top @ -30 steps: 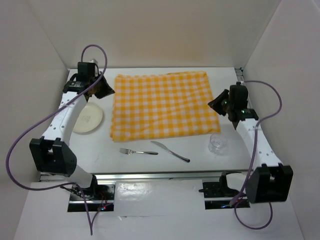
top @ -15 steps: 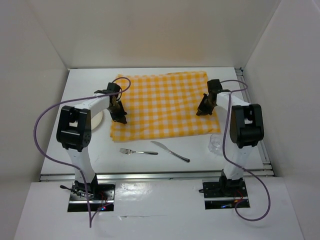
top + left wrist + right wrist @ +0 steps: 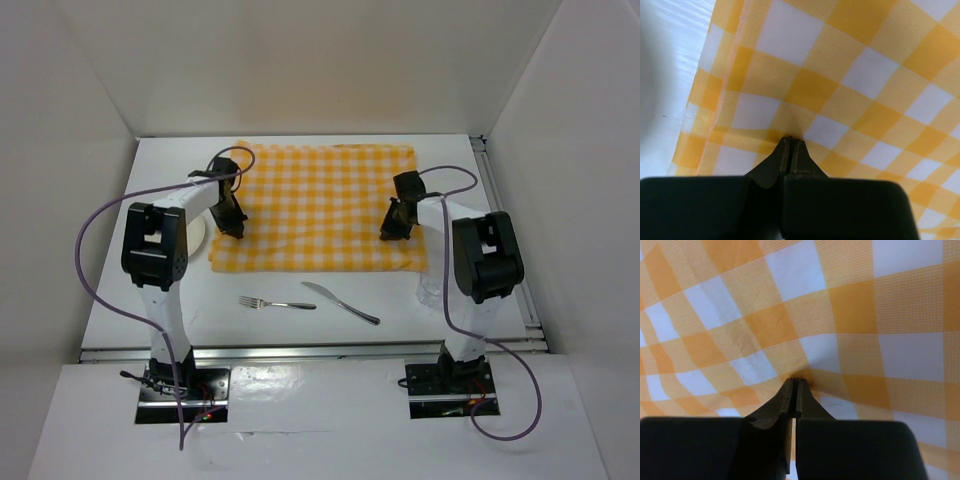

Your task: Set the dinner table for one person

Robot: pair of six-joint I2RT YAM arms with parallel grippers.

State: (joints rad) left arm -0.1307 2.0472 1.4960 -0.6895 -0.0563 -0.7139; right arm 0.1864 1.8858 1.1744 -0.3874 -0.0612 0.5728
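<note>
The pinched cloth goes back over uncovered tabletop by the fork, which lies back from my left gripper, and toward the plate next. Then I release the cloth.
The dinner table (image 3: 200,305) is a wide white tabletop. A yellow-and-white checked cloth (image 3: 320,205) lies spread on its far middle. My left gripper (image 3: 232,226) is down at the cloth's left edge, jaws shut, with the fabric puckered at its tips (image 3: 791,141); the cloth (image 3: 865,75) fills that view beside bare table (image 3: 670,75). My right gripper (image 3: 390,230) is down on the cloth's right part, jaws shut on a small pucker (image 3: 796,381) of cloth (image 3: 840,305).
A white plate (image 3: 197,238) lies left of the cloth, partly behind the left arm. A fork (image 3: 277,303) and a knife (image 3: 340,302) lie on the table in front of the cloth. A clear glass (image 3: 432,285) stands at the near right, partly hidden by the right arm.
Both arms came from the sides down onto the cloth. The cloth has since shifted and squared up, its near edge now level, the left corner further left.
</note>
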